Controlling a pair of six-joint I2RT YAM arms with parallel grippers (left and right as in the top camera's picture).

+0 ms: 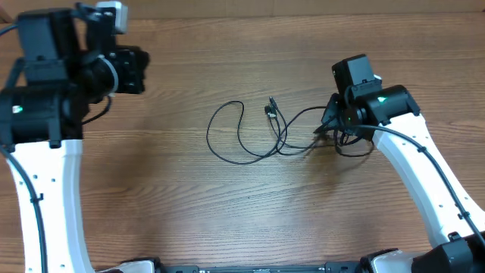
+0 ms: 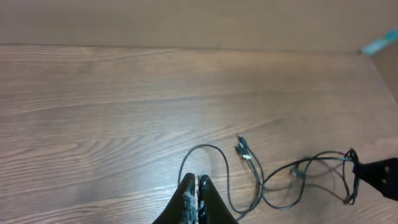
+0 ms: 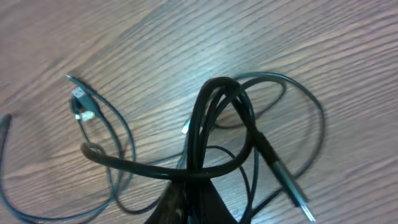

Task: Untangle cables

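My right gripper swings toward the plug ends near the centre next and opens over the table, since the held heap of cables is looped over itself.
The cables [image 1: 261,130] are thin black cords looped together on the wooden table's middle, with small plug ends [image 1: 270,108] near the centre. They also show in the left wrist view [image 2: 261,177]. My right gripper [image 1: 330,125] is shut on a bunch of the cables [image 3: 214,124] at their right end; a silver-tipped plug [image 3: 292,186] hangs beside the fingers. My left gripper [image 2: 195,186] is shut and empty, held high at the far left, away from the cables.
The wooden table [image 1: 167,189] spans the view. A pale wall or board [image 2: 186,22] runs along its far edge. My right arm's own thicker wire [image 1: 424,152] runs along its white link.
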